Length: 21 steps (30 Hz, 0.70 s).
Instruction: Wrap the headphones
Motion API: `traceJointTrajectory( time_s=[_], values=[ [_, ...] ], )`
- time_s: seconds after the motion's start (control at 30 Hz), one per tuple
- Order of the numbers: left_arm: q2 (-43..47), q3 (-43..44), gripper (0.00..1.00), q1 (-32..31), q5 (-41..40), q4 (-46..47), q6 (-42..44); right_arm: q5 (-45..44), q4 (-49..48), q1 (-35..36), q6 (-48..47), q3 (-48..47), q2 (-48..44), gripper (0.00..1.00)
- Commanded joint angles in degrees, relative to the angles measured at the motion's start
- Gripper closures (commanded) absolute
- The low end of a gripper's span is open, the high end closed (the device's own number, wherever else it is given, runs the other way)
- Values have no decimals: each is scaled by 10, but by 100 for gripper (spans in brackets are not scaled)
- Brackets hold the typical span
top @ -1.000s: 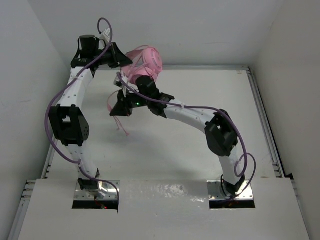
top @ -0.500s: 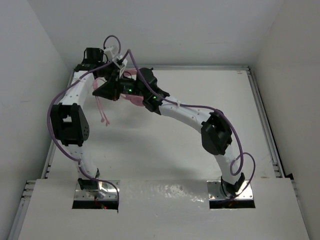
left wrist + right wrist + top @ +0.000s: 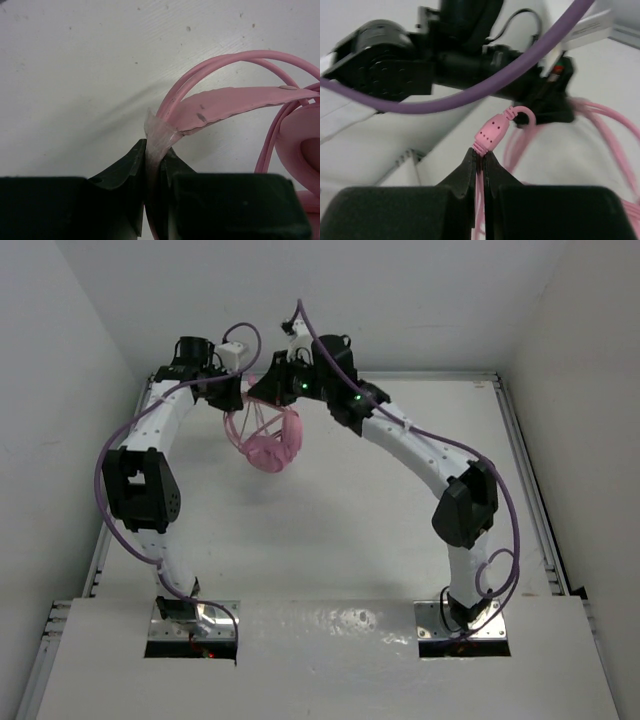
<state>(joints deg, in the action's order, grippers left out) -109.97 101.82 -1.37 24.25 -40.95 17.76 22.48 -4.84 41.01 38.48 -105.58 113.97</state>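
My left gripper will next go up, carry the pinched headband end outward toward the far edge of the table, and release it.
The pink headphones (image 3: pixel 271 447) hang over the far left of the table, earcups low, between my two grippers. My left gripper (image 3: pixel 233 400) (image 3: pixel 154 152) is shut on the end of the pink headband (image 3: pixel 235 102), pinching a pale translucent bit there. Loops of thin pink cord (image 3: pixel 220 65) arch over the band, and an earcup (image 3: pixel 306 150) shows at the right edge. My right gripper (image 3: pixel 264 393) (image 3: pixel 481 155) is shut on the cord just below its small pink inline block (image 3: pixel 493 132). From there the cord curves off toward the left gripper's black body (image 3: pixel 545 100).
The white back wall and left wall stand close behind both grippers. A purple arm cable (image 3: pixel 485 85) sweeps across the right wrist view, and another (image 3: pixel 300 315) loops above the right wrist. The table's raised rail (image 3: pixel 525 470) runs down the right side.
My right gripper has swung with the cord from in front of the headphones, past the left side, up to the back. The headphones now hang lower, in front of the grippers. The left gripper has come down.
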Motion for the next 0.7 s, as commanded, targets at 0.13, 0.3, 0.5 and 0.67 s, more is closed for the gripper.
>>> traceJointTrajectory(
  time_s=[0.13,0.3,0.5,0.67],
  values=[
    [27,46,100,-30,-29,-47,146,-64,417,-24,-245,-163,-18,100],
    [24,66,100,-36,-32,-61,173,-167,485,-27,-329,-158,-43,100],
    [23,98,100,-37,2,-91,169,-318,464,-27,-401,-110,-65,100],
    [25,146,100,-36,100,-137,146,-293,343,-57,-407,7,-89,100]
  ],
)
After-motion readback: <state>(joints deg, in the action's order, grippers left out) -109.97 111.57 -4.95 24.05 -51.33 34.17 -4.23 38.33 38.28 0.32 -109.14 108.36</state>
